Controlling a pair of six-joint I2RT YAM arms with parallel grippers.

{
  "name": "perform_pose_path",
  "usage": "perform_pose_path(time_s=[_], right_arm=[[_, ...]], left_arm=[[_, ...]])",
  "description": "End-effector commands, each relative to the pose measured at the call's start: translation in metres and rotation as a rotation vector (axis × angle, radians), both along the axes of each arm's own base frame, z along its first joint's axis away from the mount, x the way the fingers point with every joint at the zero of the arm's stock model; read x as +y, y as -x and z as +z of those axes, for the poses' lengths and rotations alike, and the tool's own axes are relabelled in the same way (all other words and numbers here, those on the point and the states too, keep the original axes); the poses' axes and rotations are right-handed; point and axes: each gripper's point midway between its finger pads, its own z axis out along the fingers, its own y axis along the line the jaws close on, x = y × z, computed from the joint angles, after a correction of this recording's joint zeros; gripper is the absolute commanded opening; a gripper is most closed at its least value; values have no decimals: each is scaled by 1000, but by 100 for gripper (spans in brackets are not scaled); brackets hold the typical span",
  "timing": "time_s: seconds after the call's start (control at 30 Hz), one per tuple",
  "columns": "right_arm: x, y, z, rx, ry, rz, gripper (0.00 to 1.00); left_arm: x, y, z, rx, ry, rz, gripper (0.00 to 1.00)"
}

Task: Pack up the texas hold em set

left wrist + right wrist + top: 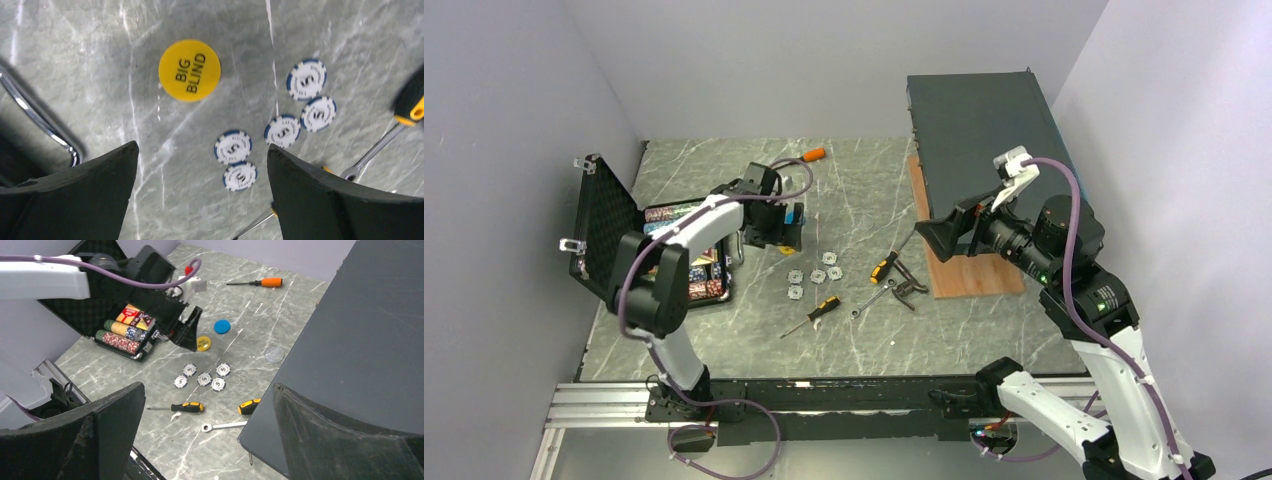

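Next I will lower my open left gripper, a fingertip on each side of the yellow BIG BLIND disc, and close on its rim, since bare tabletop surrounds it.
The small black case stands open at the table's left, foam lid up, with rows of multicoloured chips inside. My left gripper is open and empty, hovering above the table just right of the case. Below it lie a yellow "BIG BLIND" disc and several blue-and-white 5 chips. A blue disc and a pale clear disc lie farther back. My right gripper is open and empty, raised high beside the large dark box.
The metal case handle is at the left of the left wrist view. An orange-handled screwdriver lies at the back. Two yellow-and-black screwdrivers and a wrench lie near the chips. A wooden board lies under the dark box.
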Motion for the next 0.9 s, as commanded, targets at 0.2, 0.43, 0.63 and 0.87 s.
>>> perform_pose_path(time_s=[0.2, 0.43, 0.63, 0.87], right_arm=[[-7, -1, 30, -65, -64, -50, 100], [-7, -7, 33, -36, -50, -69, 100], [-11, -14, 33, -39, -42, -105, 100], [-4, -20, 29, -21, -32, -82, 100]], left_arm=[[-18, -48, -11, 121, -14, 173, 99], [-22, -54, -28, 119, -106, 156, 99], [-13, -50, -34, 136, -185, 142, 97], [-10, -51, -49, 169, -220, 129, 79]])
